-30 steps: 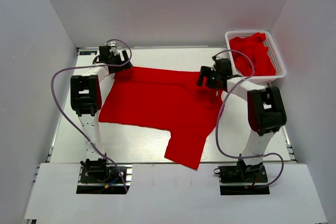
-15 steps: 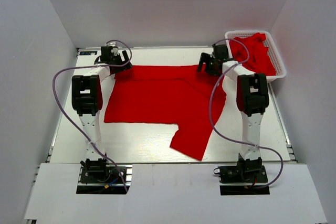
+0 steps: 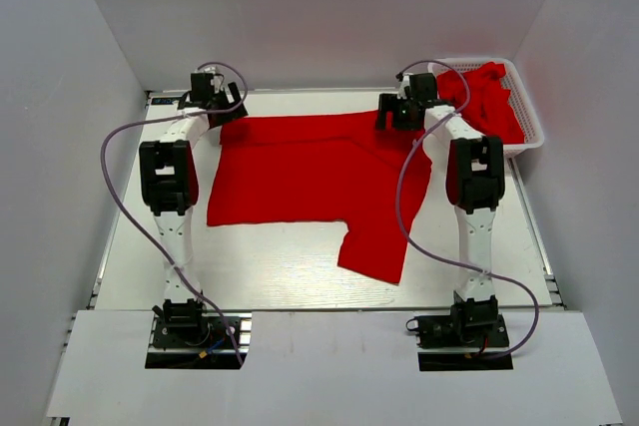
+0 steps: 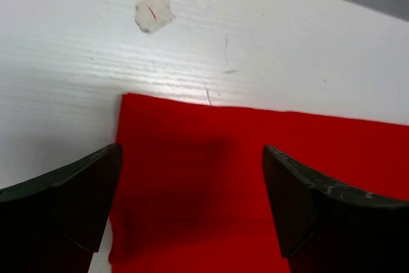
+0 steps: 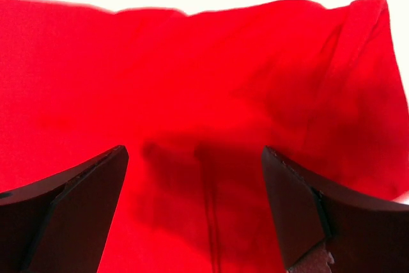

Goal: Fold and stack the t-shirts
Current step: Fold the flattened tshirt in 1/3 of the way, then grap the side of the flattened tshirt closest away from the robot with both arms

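Observation:
My left gripper moves back along the shirt's edge farthest from the basket next, then down onto that corner. The shirt's near corner [image 3: 213, 219] lies flat and uncovered.
One red t-shirt [image 3: 310, 172] lies spread flat on the white table, with a sleeve [image 3: 374, 251] pointing toward the near edge. My left gripper [image 3: 230, 113] hangs open over the shirt's far left corner. In the left wrist view that corner [image 4: 211, 177] shows between the spread fingers [image 4: 70, 202], and the left gripper [image 4: 192, 151] holds nothing. My right gripper [image 3: 395, 117] is open over the far right part of the shirt. In the right wrist view the right gripper [image 5: 195, 151] has only wrinkled red cloth [image 5: 211, 81] beneath it. More red t-shirts [image 3: 487, 102] lie heaped in the basket.
A white mesh basket [image 3: 532, 119] stands at the far right corner, just right of the right arm. White walls close in the table on three sides. Purple cables loop beside both arms. A small taped mark [image 4: 153, 11] sits on the table beyond the shirt's corner.
Both grippers have moved toward the far edge, the right arm stretching out straight. The shirt has slid away from the near edge with them and lies flatter.

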Robot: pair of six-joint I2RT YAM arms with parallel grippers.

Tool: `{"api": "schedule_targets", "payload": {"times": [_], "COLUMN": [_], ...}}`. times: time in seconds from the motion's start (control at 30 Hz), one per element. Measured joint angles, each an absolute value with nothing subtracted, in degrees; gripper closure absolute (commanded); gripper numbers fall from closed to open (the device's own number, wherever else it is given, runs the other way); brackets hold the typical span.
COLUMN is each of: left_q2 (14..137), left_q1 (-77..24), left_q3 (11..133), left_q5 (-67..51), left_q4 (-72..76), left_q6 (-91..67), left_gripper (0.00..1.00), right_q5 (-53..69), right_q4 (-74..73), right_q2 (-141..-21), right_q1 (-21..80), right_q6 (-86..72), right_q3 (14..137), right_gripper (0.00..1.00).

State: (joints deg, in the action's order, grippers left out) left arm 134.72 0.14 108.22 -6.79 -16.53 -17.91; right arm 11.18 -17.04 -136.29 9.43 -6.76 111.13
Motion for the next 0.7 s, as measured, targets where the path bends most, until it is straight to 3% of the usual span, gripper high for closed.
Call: {"api": "schedule_targets", "payload": {"times": [0.1, 0.2, 0.4, 0.5, 0.7], "left_q2": [134.0, 128.9, 104.6, 92.4, 85.5], "left_q1": [0.1, 0.1, 0.2, 0.2, 0.2], "left_q3": [112.6, 109.3, 82.4, 68.4, 51.0], "left_q5": [-3.8, -0.5, 7.7, 11.3, 13.1], "left_q4": [-20.6, -22.7, -24.9, -25.8, -26.9], "left_q6": [-17.2, -16.8, -21.1, -25.7, -31.4], "left_gripper": [0.00, 0.00, 0.00, 0.00, 0.00], "right_q5": [10.6, 8.9, 5.9, 5.1, 4.8], "right_q4": [-17.2, -16.6, -12.2, -11.6, -11.4], "right_q2": [-129.8, -118.1, -94.5, -89.2, -84.6], "right_q1": [10.3, 12.2, 18.2, 20.4, 22.0], "right_q6": [-2.1, 2.0, 3.7, 2.9, -2.8], "right_q3": [104.7, 95.0, 76.4, 69.9, 56.8], "right_gripper": [0.10, 0.10, 0.10, 0.10, 0.10]}}
